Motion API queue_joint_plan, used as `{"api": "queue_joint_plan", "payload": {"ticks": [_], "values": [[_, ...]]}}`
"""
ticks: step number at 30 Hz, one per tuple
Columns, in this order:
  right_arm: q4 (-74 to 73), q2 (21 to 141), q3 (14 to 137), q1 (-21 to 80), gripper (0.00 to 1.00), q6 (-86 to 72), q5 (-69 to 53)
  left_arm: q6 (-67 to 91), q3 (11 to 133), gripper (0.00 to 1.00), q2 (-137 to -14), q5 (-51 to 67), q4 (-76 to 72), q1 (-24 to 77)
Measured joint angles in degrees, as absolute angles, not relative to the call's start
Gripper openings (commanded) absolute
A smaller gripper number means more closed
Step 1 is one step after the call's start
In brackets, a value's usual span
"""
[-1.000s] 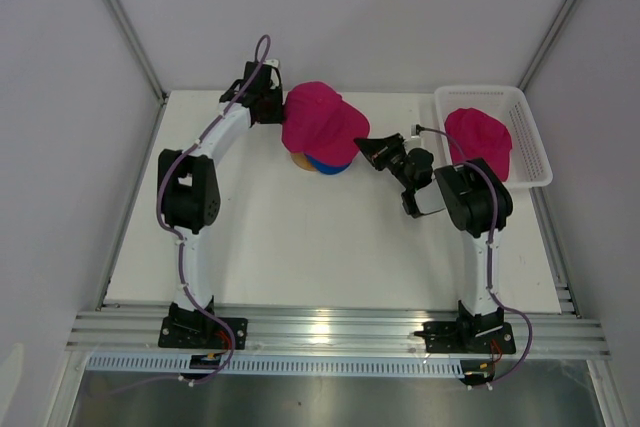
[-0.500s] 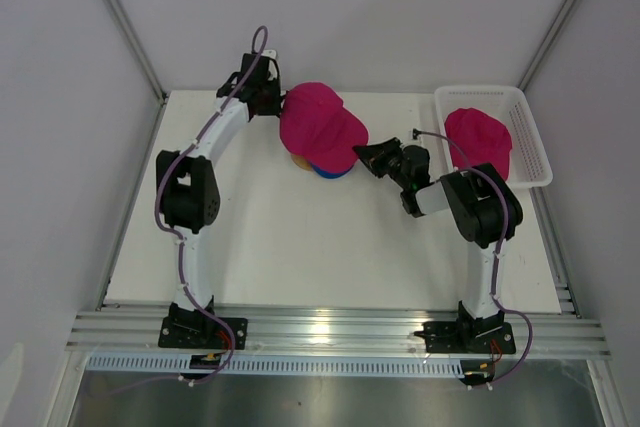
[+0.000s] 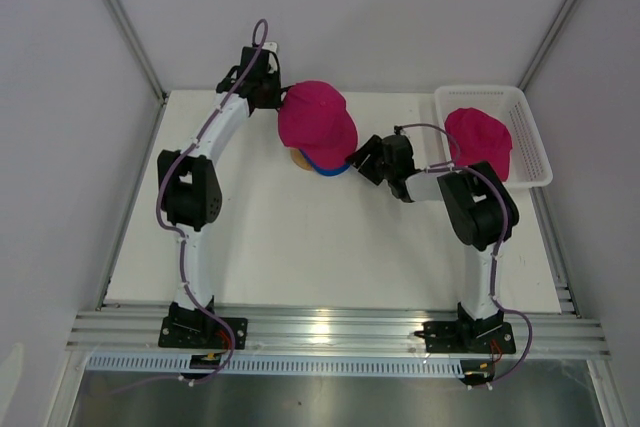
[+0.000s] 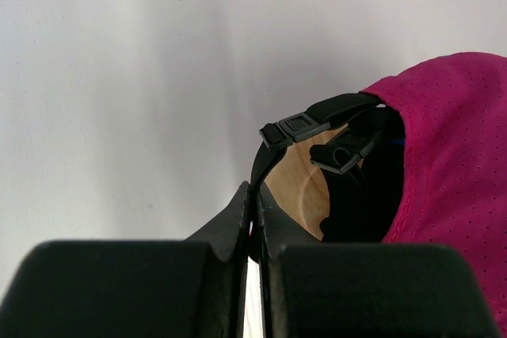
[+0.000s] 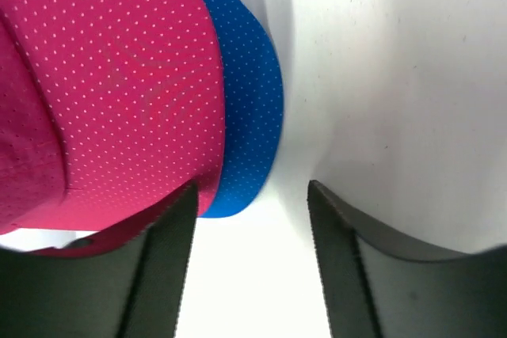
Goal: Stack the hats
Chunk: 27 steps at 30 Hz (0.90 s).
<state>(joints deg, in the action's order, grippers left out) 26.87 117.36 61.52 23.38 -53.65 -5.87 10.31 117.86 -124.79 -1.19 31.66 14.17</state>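
Observation:
The robot's right gripper will next rise from the edges of the hats on the table, then lower to the side of another magenta hat that faces the wall, because that hat lies in the basket.
A magenta hat [image 3: 318, 122] sits over a blue hat [image 3: 327, 167] on the tan wooden stand [image 3: 300, 158]. At that hat's back my left gripper [image 3: 281, 97] is shut on its black strap [image 4: 261, 156]; the left wrist view shows the stand [image 4: 301, 187] under the magenta crown [image 4: 451, 156]. My right gripper [image 3: 358, 159] stands open at the brims, nothing between its fingers; the magenta brim [image 5: 119, 77] and blue brim [image 5: 249, 116] lie just ahead of the right gripper [image 5: 253, 203]. Another magenta hat [image 3: 478, 140] lies in the basket.
The white mesh basket [image 3: 533, 142] stands at the table's back right corner, just behind my right arm's elbow. White walls close in the table at the back and sides.
My right gripper has opened, let go of the magenta brim and moved left. The magenta hat has shifted left over the blue one. The left gripper stays on the strap.

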Motion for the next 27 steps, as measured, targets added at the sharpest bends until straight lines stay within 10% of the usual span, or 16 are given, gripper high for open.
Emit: {"api": "queue_joint_plan", "payload": {"ticks": [10, 15, 27], "values": [[7.79, 107.96, 62.85, 21.71, 0.7, -41.32, -0.3, 9.08, 117.93, 0.42, -124.79, -1.21, 32.91, 14.17], [-5.08, 99.94, 73.97, 16.27, 0.75, -33.19, -1.54, 8.67, 117.95, 0.88, -123.96, -1.28, 34.48, 13.47], [-16.16, 90.39, 87.2, -6.74, 0.79, -23.49, 2.61, 11.53, 118.26, 0.99, -107.94, 7.62, 35.09, 5.89]]}}
